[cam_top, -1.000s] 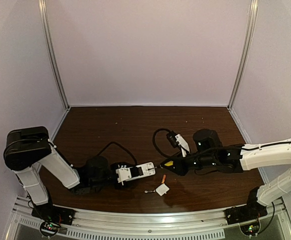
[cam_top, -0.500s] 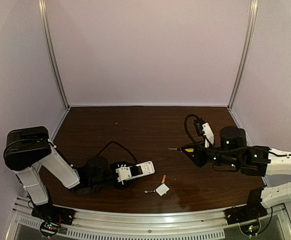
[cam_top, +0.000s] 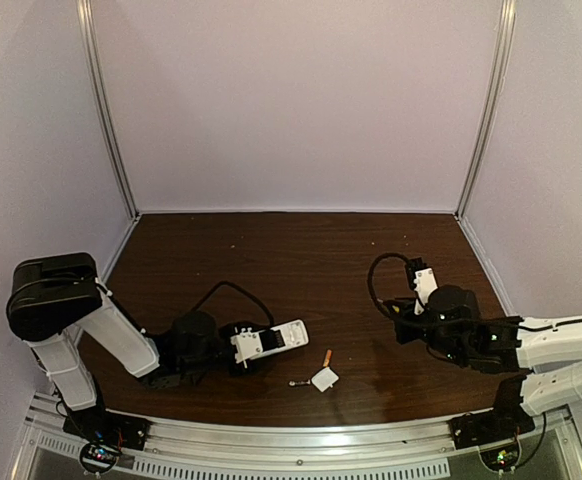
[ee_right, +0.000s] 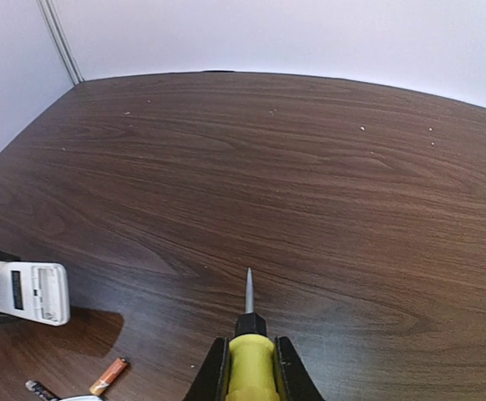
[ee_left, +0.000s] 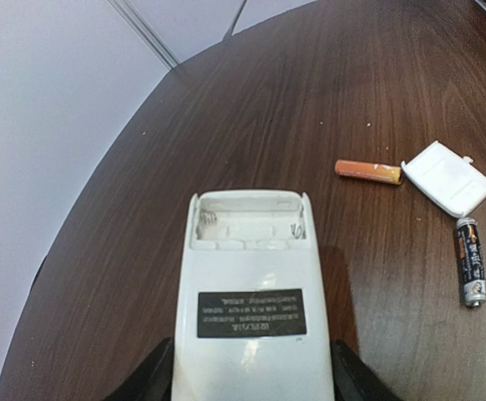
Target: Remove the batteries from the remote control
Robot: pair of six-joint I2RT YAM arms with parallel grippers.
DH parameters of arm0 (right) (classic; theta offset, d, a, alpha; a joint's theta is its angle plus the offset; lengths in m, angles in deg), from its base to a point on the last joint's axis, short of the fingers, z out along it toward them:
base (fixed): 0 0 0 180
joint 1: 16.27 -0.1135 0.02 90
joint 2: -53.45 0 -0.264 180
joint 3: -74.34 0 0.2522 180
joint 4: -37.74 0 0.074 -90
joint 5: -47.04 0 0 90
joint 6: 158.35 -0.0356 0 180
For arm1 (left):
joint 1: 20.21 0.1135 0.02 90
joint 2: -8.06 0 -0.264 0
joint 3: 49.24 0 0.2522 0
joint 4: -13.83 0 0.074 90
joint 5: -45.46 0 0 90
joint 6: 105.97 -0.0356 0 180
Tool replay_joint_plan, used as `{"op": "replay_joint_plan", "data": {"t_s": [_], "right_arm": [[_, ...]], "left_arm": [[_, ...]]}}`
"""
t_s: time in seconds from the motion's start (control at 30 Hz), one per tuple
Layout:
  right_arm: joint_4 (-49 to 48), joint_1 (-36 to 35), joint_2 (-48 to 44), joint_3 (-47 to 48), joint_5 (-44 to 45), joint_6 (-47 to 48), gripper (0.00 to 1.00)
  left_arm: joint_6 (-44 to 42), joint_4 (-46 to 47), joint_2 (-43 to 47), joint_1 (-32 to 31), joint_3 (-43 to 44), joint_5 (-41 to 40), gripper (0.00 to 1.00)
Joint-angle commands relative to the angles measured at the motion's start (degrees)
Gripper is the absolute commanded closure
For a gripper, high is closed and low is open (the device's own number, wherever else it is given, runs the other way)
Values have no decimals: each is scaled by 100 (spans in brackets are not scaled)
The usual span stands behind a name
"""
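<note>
The screwdriver goes down in my right gripper onto the bare wood below, toward the remote control, for release there next, since the remote control's battery bay is empty.
The remote control (ee_left: 251,284) lies white back up, dark label showing, between the black fingers of my left gripper (ee_left: 253,363), which is shut on its sides. Its battery bay (ee_left: 247,221) stands open with no cells inside. On the table to its right lie an orange battery (ee_left: 368,170) and a dark battery (ee_left: 470,261). From above, the remote control (cam_top: 276,340) sits left of the orange battery (cam_top: 327,357). My right gripper (ee_right: 251,368) is shut on a yellow-handled screwdriver (ee_right: 251,355), tip pointing at bare wood, well right of the remote control (ee_right: 26,291).
A small white square cover (ee_left: 448,177) lies between the two batteries, also seen from above as the cover (cam_top: 324,379). Pale walls with metal corner posts (cam_top: 106,110) enclose the dark wooden table (cam_top: 271,250). A rail (cam_top: 271,450) runs along the near edge.
My right arm has drawn back to the right, carrying the screwdriver away from the remote. The left arm, remote, batteries and cover have not moved.
</note>
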Motion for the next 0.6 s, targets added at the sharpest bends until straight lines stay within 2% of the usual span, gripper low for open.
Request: {"op": "replay_joint_plan", "data": {"t_s": [0.0, 0.33, 0.57], "right_arm": [[-1064, -14, 660, -95, 562, 29, 100], [-2488, 4, 2720, 327, 173, 588, 100], [-2871, 77, 3483, 493, -9, 532, 100]], "left_arm": [[113, 329, 166, -11, 92, -118, 100], [148, 300, 212, -15, 88, -111, 100], [159, 285, 221, -14, 94, -47, 100]]}}
